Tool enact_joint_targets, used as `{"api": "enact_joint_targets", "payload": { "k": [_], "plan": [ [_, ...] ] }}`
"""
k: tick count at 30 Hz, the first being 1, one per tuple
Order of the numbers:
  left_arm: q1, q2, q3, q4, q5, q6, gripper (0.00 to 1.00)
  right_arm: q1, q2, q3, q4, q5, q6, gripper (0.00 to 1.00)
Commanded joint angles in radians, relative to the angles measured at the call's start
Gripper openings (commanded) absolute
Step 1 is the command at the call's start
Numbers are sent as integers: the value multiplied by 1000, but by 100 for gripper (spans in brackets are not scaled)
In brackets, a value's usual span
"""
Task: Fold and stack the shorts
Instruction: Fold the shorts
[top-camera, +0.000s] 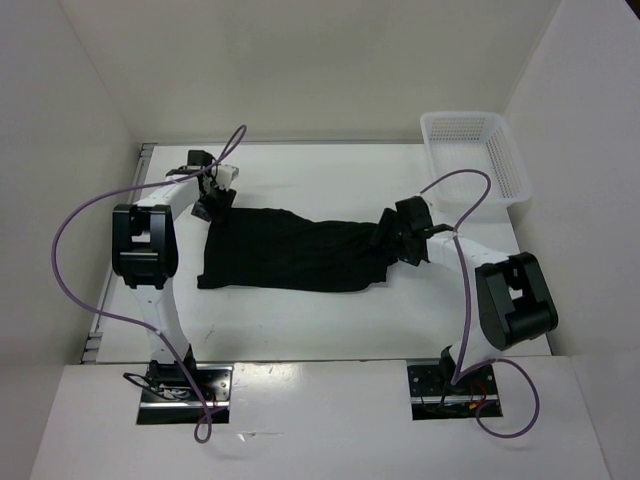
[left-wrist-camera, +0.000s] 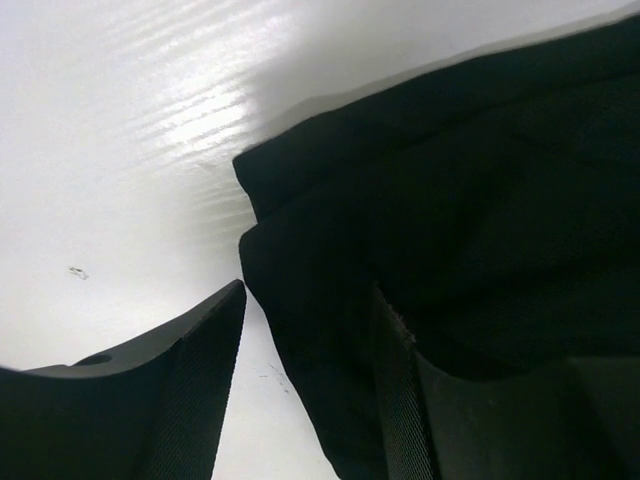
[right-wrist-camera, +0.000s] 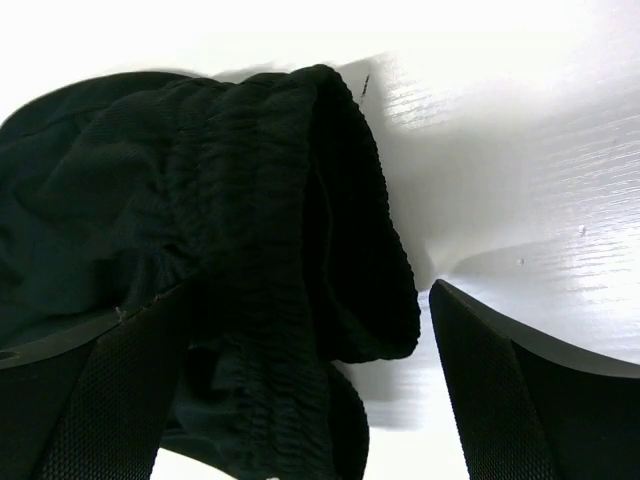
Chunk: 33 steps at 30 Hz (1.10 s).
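The right gripper lowers around the gathered elastic waistband at the shorts' end next and closes, since the waistband already lies between its open fingers.
The black shorts (top-camera: 290, 250) lie spread flat across the middle of the table. My left gripper (top-camera: 213, 203) is at their far left corner. In the left wrist view this gripper (left-wrist-camera: 310, 300) is open, and a hem corner of the shorts (left-wrist-camera: 450, 220) lies between its fingers (left-wrist-camera: 190, 380). My right gripper (top-camera: 388, 236) is at the right end of the shorts. In the right wrist view this gripper (right-wrist-camera: 310, 300) is open, and the gathered elastic waistband (right-wrist-camera: 270, 220) sits bunched between its fingers (right-wrist-camera: 520, 390), nearer the left one.
A white mesh basket (top-camera: 505, 150) stands at the far right corner of the table. White walls close in the table on the left, back and right. Purple cables loop from both arms.
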<state>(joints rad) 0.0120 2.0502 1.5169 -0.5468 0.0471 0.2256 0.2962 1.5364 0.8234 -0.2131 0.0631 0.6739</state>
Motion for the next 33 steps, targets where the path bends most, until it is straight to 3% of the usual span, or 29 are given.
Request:
{"api": "enact_joint_targets", "payload": {
  "k": [1,5,8,9,12,13,14,18,22,30,33],
  "plan": [
    [6,-41,-27,-1,27,-26,61,12,16,-24,16,4,15,100],
    [6,-12,-27,-13,36,-26,61,12,67,12,26,4,15,96],
    [6,-12,-38,-22,46,-26,61,12,94,35,26,-8,15,79],
    [6,-12,-49,-22,46,-26,63,12,105,36,26,-20,15,58],
    [6,-33,-60,-22,46,-26,65,12,105,45,6,-29,6,27],
    [6,-33,-69,-22,46,-26,66,12,105,45,-9,-20,-5,10],
    [17,-48,-69,-22,46,-26,66,12,87,45,-28,-5,-16,2],
    [17,-97,-69,-33,91,-16,68,-54,-98,63,-167,105,-59,0],
    [17,-97,-46,-77,221,-31,69,-74,-211,159,-265,181,-149,0],
    [-101,-79,-26,-76,309,-78,74,-74,-151,385,-462,224,-275,0],
    [-161,-44,-15,-76,329,-87,74,26,-102,498,-485,271,-234,0]
  ]
}}
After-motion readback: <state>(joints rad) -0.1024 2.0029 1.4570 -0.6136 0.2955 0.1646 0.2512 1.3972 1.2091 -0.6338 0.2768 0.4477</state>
